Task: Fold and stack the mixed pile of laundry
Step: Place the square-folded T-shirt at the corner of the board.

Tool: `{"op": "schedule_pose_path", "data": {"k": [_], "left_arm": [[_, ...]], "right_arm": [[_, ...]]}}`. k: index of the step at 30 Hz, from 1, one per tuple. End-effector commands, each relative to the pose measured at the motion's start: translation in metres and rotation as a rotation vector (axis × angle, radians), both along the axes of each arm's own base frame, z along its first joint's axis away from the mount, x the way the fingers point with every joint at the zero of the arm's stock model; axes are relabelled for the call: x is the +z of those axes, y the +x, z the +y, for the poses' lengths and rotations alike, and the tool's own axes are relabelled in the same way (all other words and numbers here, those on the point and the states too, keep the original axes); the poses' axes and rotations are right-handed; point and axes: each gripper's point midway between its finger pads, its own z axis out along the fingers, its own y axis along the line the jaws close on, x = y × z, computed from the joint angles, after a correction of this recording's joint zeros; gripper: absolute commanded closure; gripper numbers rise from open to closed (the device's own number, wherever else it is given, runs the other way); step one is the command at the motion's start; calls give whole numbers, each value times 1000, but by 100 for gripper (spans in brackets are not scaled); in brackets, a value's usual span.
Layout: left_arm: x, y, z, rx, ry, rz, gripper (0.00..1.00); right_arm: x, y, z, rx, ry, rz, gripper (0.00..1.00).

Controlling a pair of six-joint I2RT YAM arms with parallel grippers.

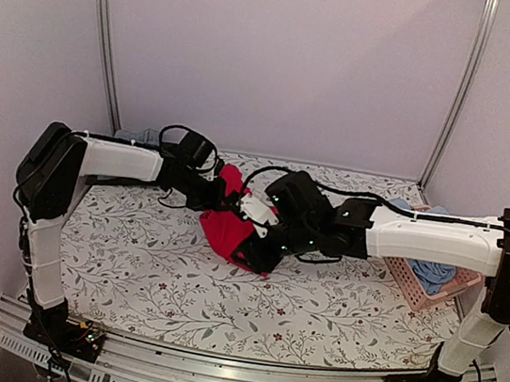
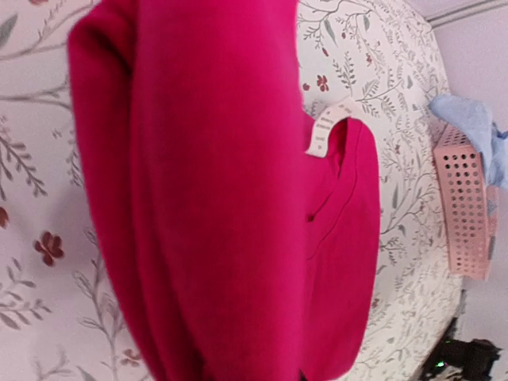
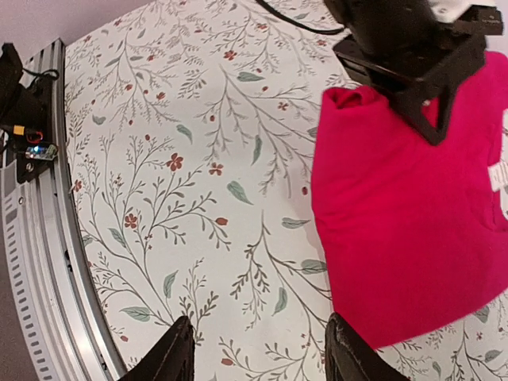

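Observation:
I will lift my left gripper outward, then lower and release the red garment onto the bluish cloth, since that lies to the gripper's left in the top view.
The bright red garment lies bunched mid-table, one end lifted toward the back. My left gripper is shut on that raised end. In the left wrist view the red garment hangs across the frame and hides the fingers; a white label sticks out of it. My right gripper is open well above the tablecloth, with only cloth pattern between its fingers and the red garment beside its right finger. In the top view the right gripper sits at the garment's near edge. A light blue garment lies in the basket.
The pink slatted basket stands at the right edge of the table, also in the left wrist view as the basket. A bluish cloth lies at the back left behind the left arm. The floral tablecloth covers the table; a metal rail runs along the near edge.

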Motion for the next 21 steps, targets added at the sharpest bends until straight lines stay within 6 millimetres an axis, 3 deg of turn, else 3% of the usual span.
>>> {"op": "schedule_pose_path", "data": {"k": [1, 5, 6, 11, 16, 21], "left_arm": [[-16, 28, 65, -150, 390, -32, 100], [3, 82, 85, -172, 467, -94, 100], [15, 98, 87, -169, 474, -132, 100], [33, 144, 109, -156, 523, -207, 100], [48, 173, 142, -100, 550, -225, 100], [69, 184, 176, -50, 514, -242, 100]], "right_arm": [[40, 36, -47, -198, 118, 17, 45], [45, 45, -76, -265, 132, 20, 44], [43, 46, -81, -277, 126, 21, 44], [42, 48, -95, -307, 123, 28, 45], [37, 49, -98, -308, 110, 28, 45], [31, 53, -97, -306, 95, 27, 47]]}}
